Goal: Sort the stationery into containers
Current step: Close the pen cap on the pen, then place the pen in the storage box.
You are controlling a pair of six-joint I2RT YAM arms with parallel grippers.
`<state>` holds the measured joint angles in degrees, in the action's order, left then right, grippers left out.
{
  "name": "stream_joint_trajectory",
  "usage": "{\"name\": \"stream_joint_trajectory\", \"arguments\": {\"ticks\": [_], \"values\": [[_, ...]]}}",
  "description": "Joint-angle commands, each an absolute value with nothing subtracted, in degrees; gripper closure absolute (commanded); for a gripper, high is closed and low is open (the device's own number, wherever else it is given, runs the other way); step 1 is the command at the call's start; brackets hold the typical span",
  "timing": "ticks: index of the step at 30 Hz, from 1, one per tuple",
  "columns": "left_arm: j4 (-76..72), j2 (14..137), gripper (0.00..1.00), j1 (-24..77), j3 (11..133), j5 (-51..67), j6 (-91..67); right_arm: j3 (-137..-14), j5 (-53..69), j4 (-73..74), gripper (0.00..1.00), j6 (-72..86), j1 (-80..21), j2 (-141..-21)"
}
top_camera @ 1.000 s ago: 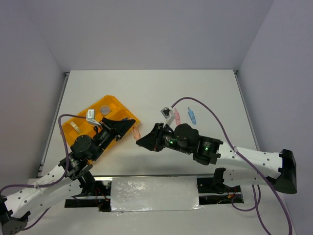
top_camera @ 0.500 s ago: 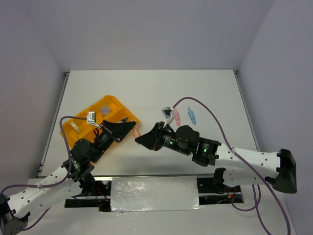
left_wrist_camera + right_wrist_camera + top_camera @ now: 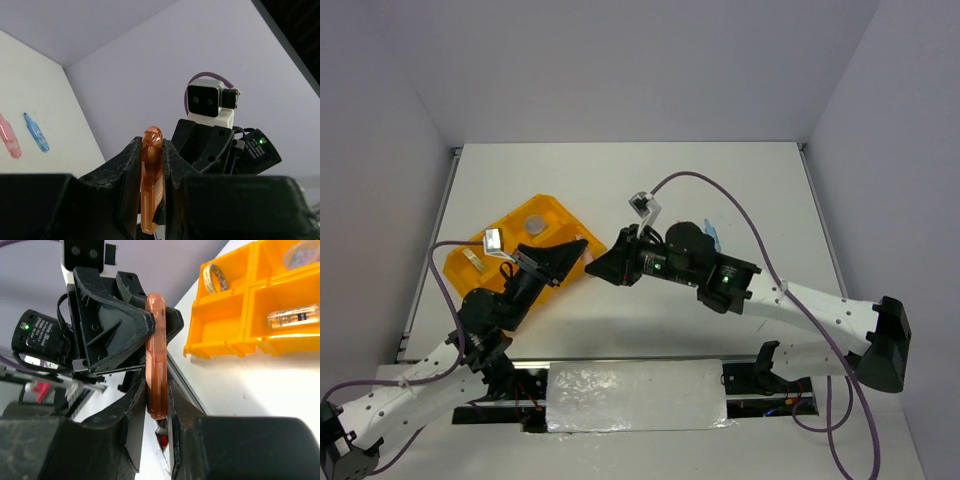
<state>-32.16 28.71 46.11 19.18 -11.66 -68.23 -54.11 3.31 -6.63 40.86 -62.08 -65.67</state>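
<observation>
The tray's other sections already hold things. Next, I need to swing my left gripper away from the right gripper, turn it downward and lower it over the tray's empty section.
A short orange pen-like piece (image 3: 151, 180) stands between the jaws of my left gripper (image 3: 151, 150), which is shut on it. My right gripper (image 3: 156, 390) is shut on the other end of the same orange piece (image 3: 156, 355). The two grippers meet tip to tip just off the right corner of the yellow-orange tray (image 3: 560, 208). Its compartments hold a greyish jar (image 3: 302, 252), a beige tape ring (image 3: 215, 277) and a clear tube (image 3: 294, 317). A pink piece (image 3: 9, 137) and a blue piece (image 3: 37, 132) lie on the white table.
The right arm (image 3: 720, 278) stretches across the table's middle and covers most of the loose pieces there. Its cable (image 3: 700, 185) arcs over them. Grey walls close the table on three sides.
My right gripper, closed on the orange piece, has shifted back and left toward the tray's corner. The right arm has swung over the pink and blue pieces.
</observation>
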Motion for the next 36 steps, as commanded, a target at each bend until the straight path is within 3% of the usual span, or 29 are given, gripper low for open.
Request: {"name": "stream_joint_trajectory", "arguments": {"ticks": [1, 7, 11, 14, 16, 17, 19, 20, 21, 28, 31, 36], "values": [[-23.47, 28.66, 1.0, 49.13, 14.25, 2.9, -64.07, -65.55, 4.47, -21.27, 1.0, 39.2, -56.69, -68.9], [-17.25, 23.04, 1.0, 50.18, 11.51, 0.35, -63.2, -69.96, 4.3, -21.44, 1.0, 39.72, -55.29, -72.15], [-5.92, 19.96, 1.0, 50.19, 15.1, -4.47, -61.44, -68.74, 13.05, -23.37, 1.0, 38.42, -55.46, -73.56], [8.22, 18.02, 1.0, 50.27, 22.39, -13.33, -59.51, -62.61, 16.78, -26.36, 0.88, 38.06, -55.46, -73.13], [15.0, 19.15, 1.0, 50.19, 28.98, -21.6, -59.06, -59.69, 17.23, -27.07, 0.71, 38.32, -55.37, -72.51], [21.47, 19.94, 1.0, 50.19, 31.44, -24.14, -59.32, -57.5, 16.97, -26.9, 0.54, 38.49, -55.28, -71.99], [27.39, 23.63, 1.0, 50.19, 38.21, -30.98, -59.59, -55.73, 16.18, -25.59, 0.42, 38.32, -54.85, -71.37], [33.43, 25.03, 1.0, 50.19, 40.49, -33.2, -59.85, -54.5, 15.3, -24.45, 0.32, 38.23, -54.32, -70.67], [36.27, 27.75, 1.0, 50.19, 44.52, -35.22, -60.55, -54.06, 13.55, -23.13, 0.29, 38.32, -53.88, -70.32], [54.37, 34.62, 1.0, 50.1, 54.04, -50.43, -66.25, -46.24, 11.62, -18.12, 0.25, 40.34, -47.99, -65.66], [67.66, 43.3, 1.0, 49.22, 59.4, -59.14, -73.92, -45.53, 7.92, -13.12, 0.25, 39.03, -47.29, -62.94], [67.95, 58.17, 1.0, 38.17, 63.2, -55.91, -68.58, -43.77, 5.72, -10.11, 0.25, 38.06, -47.28, -59.86]]}}
